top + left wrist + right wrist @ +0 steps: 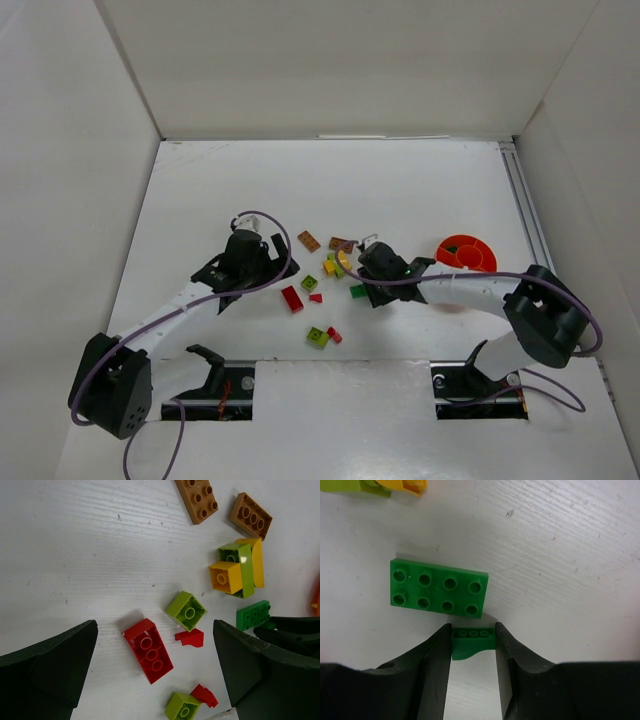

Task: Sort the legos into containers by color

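The right gripper needs to lift the dark green arch lego next, then carry it over the section in the orange bowl that already has green.
Legos lie scattered mid-table. My right gripper is shut on a small dark green arch lego, both fingers pressed to its sides on the table. A flat green lego lies just beyond it. My left gripper hangs open above a red brick, with a lime brick and a small red piece beside it. The orange divided bowl stands to the right of the pile, something green in one compartment.
Two brown bricks and a yellow-and-lime cluster lie farther out. A lime brick and a red piece sit nearer. White walls enclose the table; a metal rail runs along the right.
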Robot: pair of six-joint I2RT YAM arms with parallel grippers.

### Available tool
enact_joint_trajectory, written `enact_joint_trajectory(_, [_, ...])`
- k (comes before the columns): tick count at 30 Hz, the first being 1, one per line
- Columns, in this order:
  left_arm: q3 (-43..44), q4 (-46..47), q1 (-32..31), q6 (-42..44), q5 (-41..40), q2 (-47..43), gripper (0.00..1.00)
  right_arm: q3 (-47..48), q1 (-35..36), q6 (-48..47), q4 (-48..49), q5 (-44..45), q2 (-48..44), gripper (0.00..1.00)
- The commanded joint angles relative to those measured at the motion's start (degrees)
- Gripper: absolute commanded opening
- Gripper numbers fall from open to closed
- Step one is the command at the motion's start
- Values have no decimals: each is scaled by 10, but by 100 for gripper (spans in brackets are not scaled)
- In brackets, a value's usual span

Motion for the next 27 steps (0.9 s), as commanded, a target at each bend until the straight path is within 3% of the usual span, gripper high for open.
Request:
enact_joint_trajectory(1, [17, 8, 2, 6, 0, -3, 100, -3, 8, 16, -55, 6, -13, 27])
enact_joint_trajectory(13, [77, 34, 2, 38, 11, 43, 100, 73, -16, -14, -148, 68, -119, 27])
enact_joint_trajectory(23, [121, 52, 2, 71, 16, 84, 100, 134, -229, -117, -160, 91, -185, 27])
enact_joint_trajectory(27, [121, 67, 2, 81, 23, 91, 100, 128, -300, -147, -145, 62, -192, 30])
